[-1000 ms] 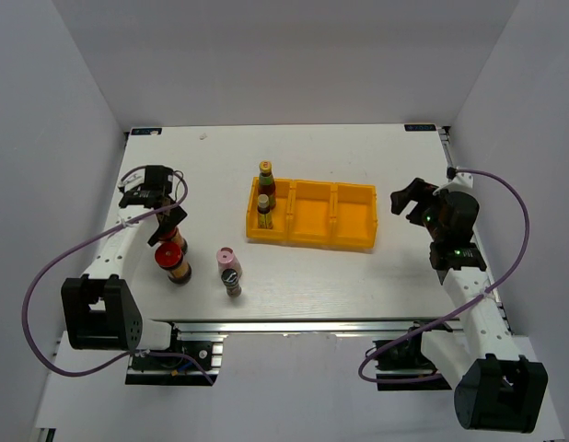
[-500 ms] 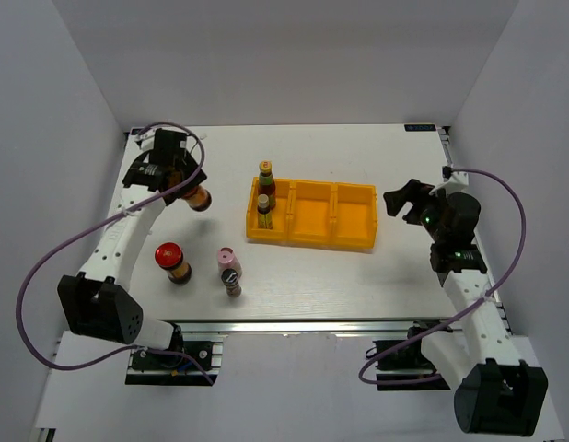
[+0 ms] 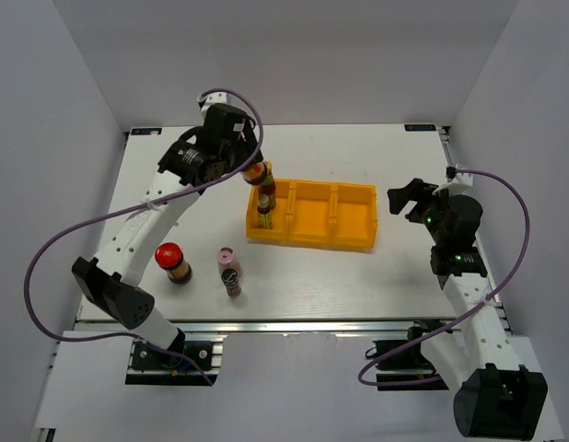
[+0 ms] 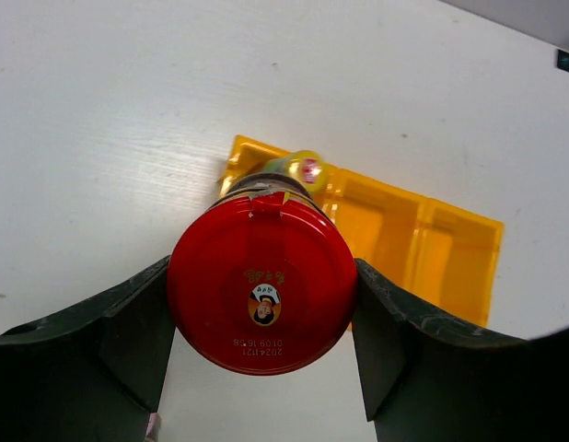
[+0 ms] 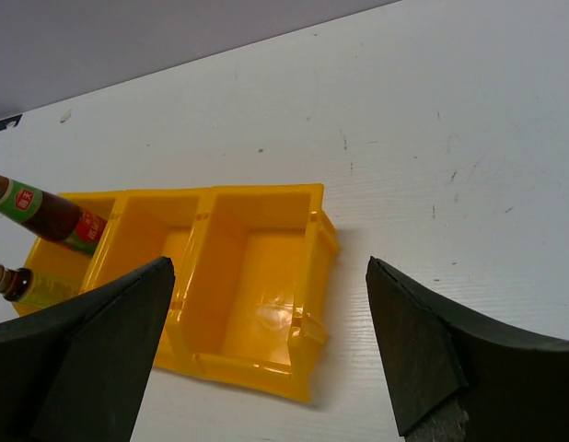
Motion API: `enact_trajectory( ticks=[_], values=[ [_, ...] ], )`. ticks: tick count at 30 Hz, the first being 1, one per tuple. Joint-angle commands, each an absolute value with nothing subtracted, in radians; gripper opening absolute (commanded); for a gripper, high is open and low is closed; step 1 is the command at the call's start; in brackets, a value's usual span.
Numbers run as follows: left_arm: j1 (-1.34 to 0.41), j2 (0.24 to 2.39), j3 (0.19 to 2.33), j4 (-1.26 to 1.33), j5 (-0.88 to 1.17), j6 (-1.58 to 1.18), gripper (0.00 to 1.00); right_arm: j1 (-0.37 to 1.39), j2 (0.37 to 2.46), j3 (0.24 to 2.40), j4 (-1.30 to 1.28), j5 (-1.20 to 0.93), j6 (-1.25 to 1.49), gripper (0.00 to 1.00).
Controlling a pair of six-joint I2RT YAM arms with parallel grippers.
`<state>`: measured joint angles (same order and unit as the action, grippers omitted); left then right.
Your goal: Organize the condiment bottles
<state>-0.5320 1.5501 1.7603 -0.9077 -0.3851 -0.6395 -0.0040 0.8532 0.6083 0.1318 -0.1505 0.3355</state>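
Note:
The tray's middle section is empty, below my left gripper and to its right in the top view, so I should carry the squat dark bottle there, lower it and let go.
My left gripper [image 3: 249, 169] is shut on a squat dark bottle with a wide red cap [image 4: 261, 281] and holds it in the air over the left end of the yellow tray [image 3: 354, 221]. Two slim yellow-capped bottles [image 3: 265, 190] [image 3: 264, 211] stand in the tray's left compartment; the cap of one [image 4: 308, 168] shows just past the held bottle. The other red-capped bottle [image 3: 172, 262] and the pink-capped bottle [image 3: 229, 271] stand on the table at the front left. My right gripper [image 3: 415, 199] hangs open and empty to the right of the tray.
The tray's middle and right compartments [image 5: 257, 267] hold nothing. White walls close in the table on the left, back and right. Purple cables loop from both arms beside the table.
The left arm has lifted one red-capped bottle from the front left of the table and carried it back and right to the tray's left end. The right arm has barely shifted.

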Motion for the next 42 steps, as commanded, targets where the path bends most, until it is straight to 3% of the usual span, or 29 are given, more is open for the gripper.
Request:
enact_trajectory(
  ticks=[1,9,20,34,42],
  values=[
    [-0.583,1.549,1.891,-0.85,-0.483,-0.594,0.0,-0.002,0.848,0.618,0.16,-0.129,0.327,0.89],
    [-0.716,1.649,1.953,-0.75,-0.407,-0.479,0.0,-0.002,0.842,0.609,0.17,-0.117,0.322,0.89],
    [-0.787,2.003,2.255,-0.814,-0.295,-0.457,0.0,-0.002,0.865,0.624,0.129,-0.02,0.319,0.89],
    [-0.788,2.144,2.264,-0.808,-0.281,-0.451,0.0,-0.002,0.887,0.62,0.147,-0.028,0.311,0.89],
    [-0.788,2.195,2.276,-0.762,-0.341,-0.407,0.11,-0.002,0.881,0.621,0.141,-0.029,0.307,0.89]
  ],
)
